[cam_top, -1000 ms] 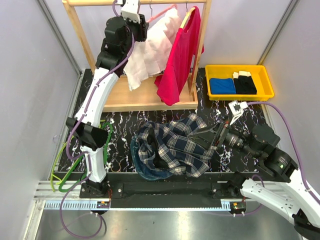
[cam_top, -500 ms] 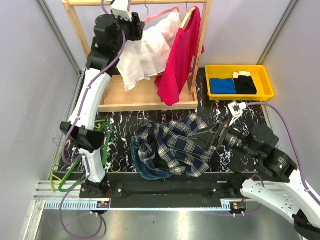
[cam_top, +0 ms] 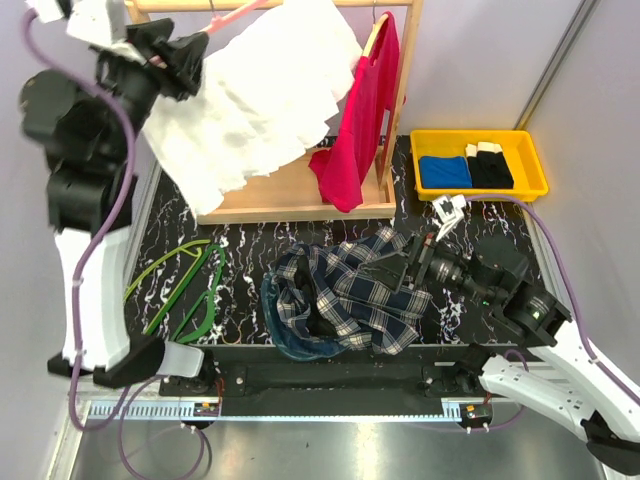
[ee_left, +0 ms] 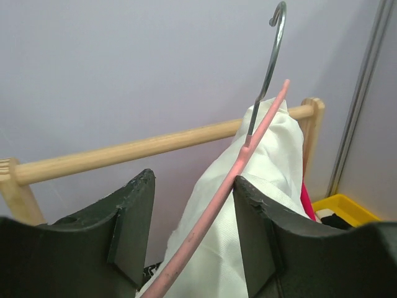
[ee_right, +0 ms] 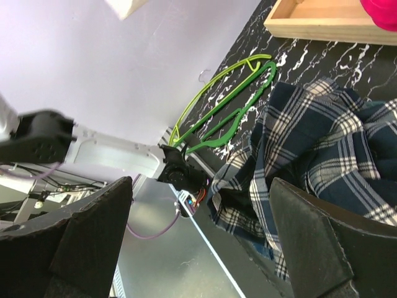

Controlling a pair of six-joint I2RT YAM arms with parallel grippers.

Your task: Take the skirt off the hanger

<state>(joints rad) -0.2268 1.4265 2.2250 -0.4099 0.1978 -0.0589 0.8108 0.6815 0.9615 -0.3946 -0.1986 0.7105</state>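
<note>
My right gripper lifts its open fingers outward next, above and to the left in the top view, since the skirt's lower edge hangs free there.
The white pleated skirt [cam_top: 260, 90] hangs spread out from the pale pink hanger [cam_top: 232, 12], lifted high at the upper left in front of the wooden rack. My left gripper [cam_top: 190, 50] holds the hanger's left end. In the left wrist view the pink bar [ee_left: 248, 149] runs up between my fingers, against the right finger [ee_left: 254, 236], with the skirt [ee_left: 273, 205] draped behind it. Its metal hook [ee_left: 273, 56] stands free above the rail. My right gripper [cam_top: 415, 262] is open and empty, low over the plaid garment [cam_top: 340, 295].
A red shirt [cam_top: 360, 120] hangs on the wooden rack [cam_top: 300, 205]; its rail shows in the left wrist view [ee_left: 124, 149]. Green plastic hangers [cam_top: 195, 290] lie on the table's left. A yellow tray [cam_top: 430, 140] with folded clothes stands at the right.
My left arm has swung up and far to the left, carrying the hanger and skirt off the rail; the skirt now hangs spread wide. My right gripper has moved slightly left.
</note>
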